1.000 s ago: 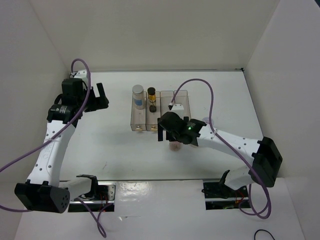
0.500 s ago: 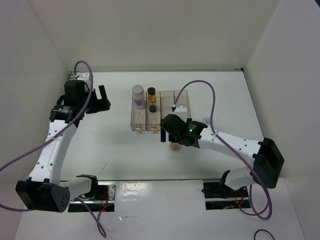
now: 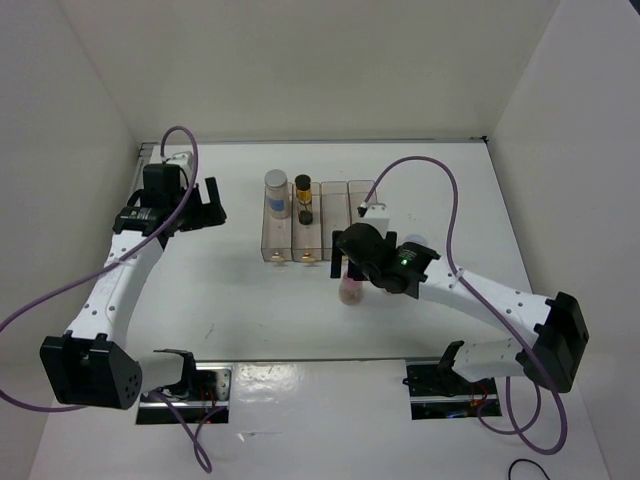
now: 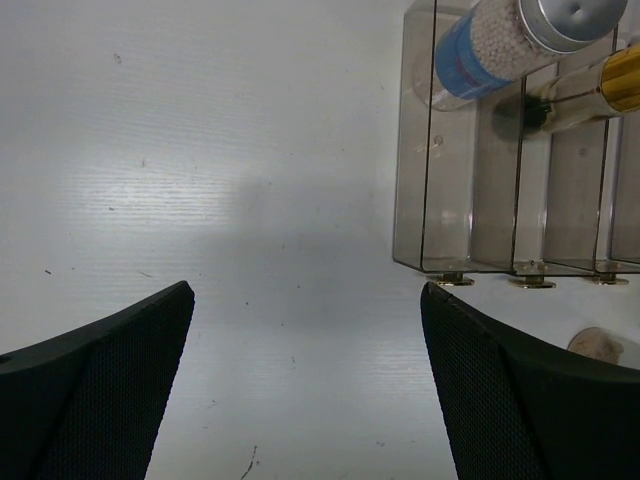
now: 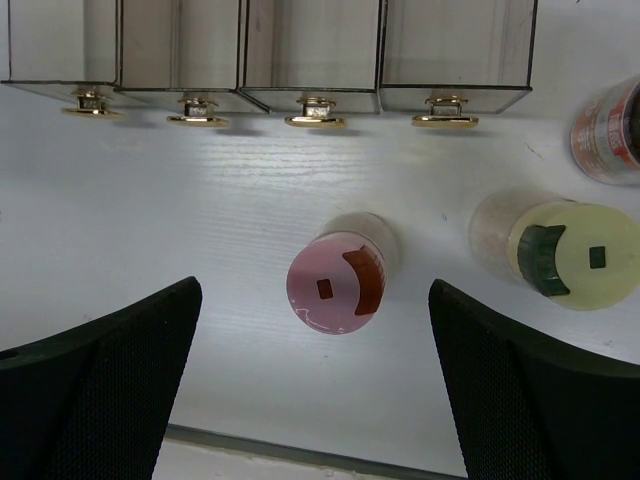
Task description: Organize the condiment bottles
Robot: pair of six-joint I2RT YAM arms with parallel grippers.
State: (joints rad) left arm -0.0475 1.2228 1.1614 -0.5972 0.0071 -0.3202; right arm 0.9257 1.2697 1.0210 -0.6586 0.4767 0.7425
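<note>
The bottle's pink cap (image 3: 351, 284) (image 5: 336, 283) is below my right gripper, between its wide-open fingers. My right gripper will go down next until its fingers are on either side of the cap, and then close them.
The clear rack (image 3: 312, 228) holds the silver-capped blue-label bottle (image 3: 276, 191) and the dark gold-band bottle (image 3: 304, 198) in its two left compartments; both also show in the left wrist view (image 4: 505, 40) (image 4: 600, 90). The pink-capped bottle (image 5: 337, 281) stands upright in front of the rack (image 5: 270, 50), below and between the wide-open fingers of my right gripper (image 5: 315, 370), untouched. It also shows in the top view (image 3: 350, 287) under the right gripper (image 3: 348, 268). The yellow-green-capped bottle (image 5: 575, 262) and the white/red-lidded bottle (image 5: 612, 130) stand to its right. My left gripper (image 3: 208, 205) is open and empty, left of the rack (image 4: 470, 200).
White walls close the table on the left, back and right. The rack's two right compartments hold nothing. The right arm's purple cable (image 3: 440, 200) loops over the table right of the rack. The white/red-lidded bottle's cap (image 3: 415, 241) shows beside the right arm.
My right gripper has shifted right and slightly back, uncovering the pink-capped bottle in the top view. My left gripper has moved down, staying left of the rack.
</note>
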